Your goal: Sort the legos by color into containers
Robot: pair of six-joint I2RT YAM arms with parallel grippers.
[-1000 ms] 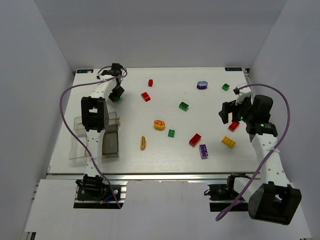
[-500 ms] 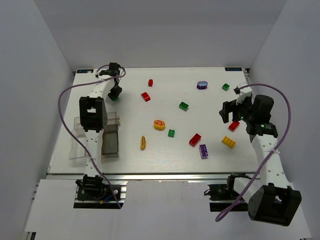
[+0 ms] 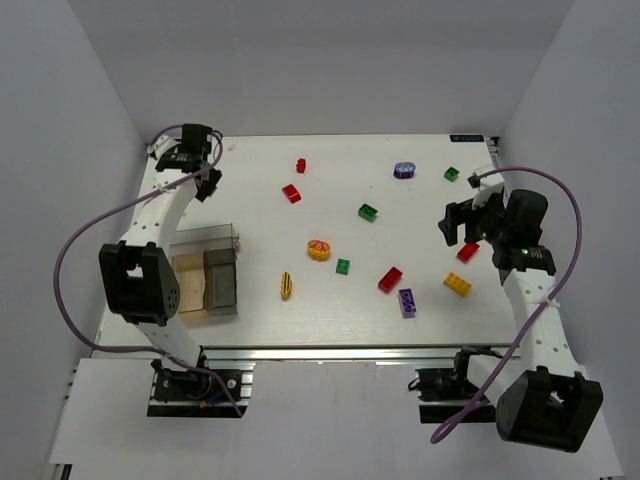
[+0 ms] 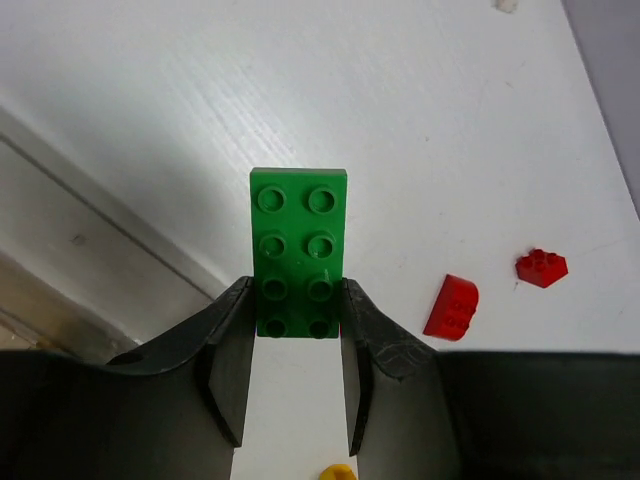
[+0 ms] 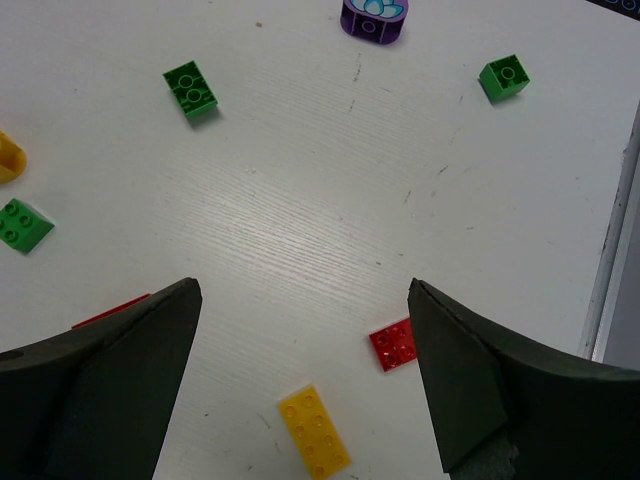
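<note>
My left gripper needs to pull the green lego back and down and let go of it over the clear container [image 4: 88, 252], because the container is below and back from the gripper and still empty.
My left gripper [image 4: 295, 290] is shut on a green two-by-four brick [image 4: 298, 230], held by its near end above the table's far left corner [image 3: 205, 185]. The containers [image 3: 190, 290], a tan bin and a darker bin side by side, stand near the left front, apart from it. My right gripper [image 5: 303, 290] hangs open and empty on the right side [image 3: 452, 222], above a yellow brick [image 5: 315, 430] and a small red brick [image 5: 393, 345]. Other legos lie scattered: green [image 3: 368, 212], red [image 3: 291, 193], purple [image 3: 407, 302], and a rounded yellow and red piece [image 3: 318, 249].
A rounded purple piece [image 3: 404, 170] and a small green brick [image 3: 452, 174] lie at the far right. A red brick [image 3: 390, 279] and a yellow piece [image 3: 286, 285] lie mid-table. White walls close in the table's left, back and right sides.
The left arm has swung out to the left, carrying the green brick toward the far left corner and uncovering the containers. The right arm has not moved.
</note>
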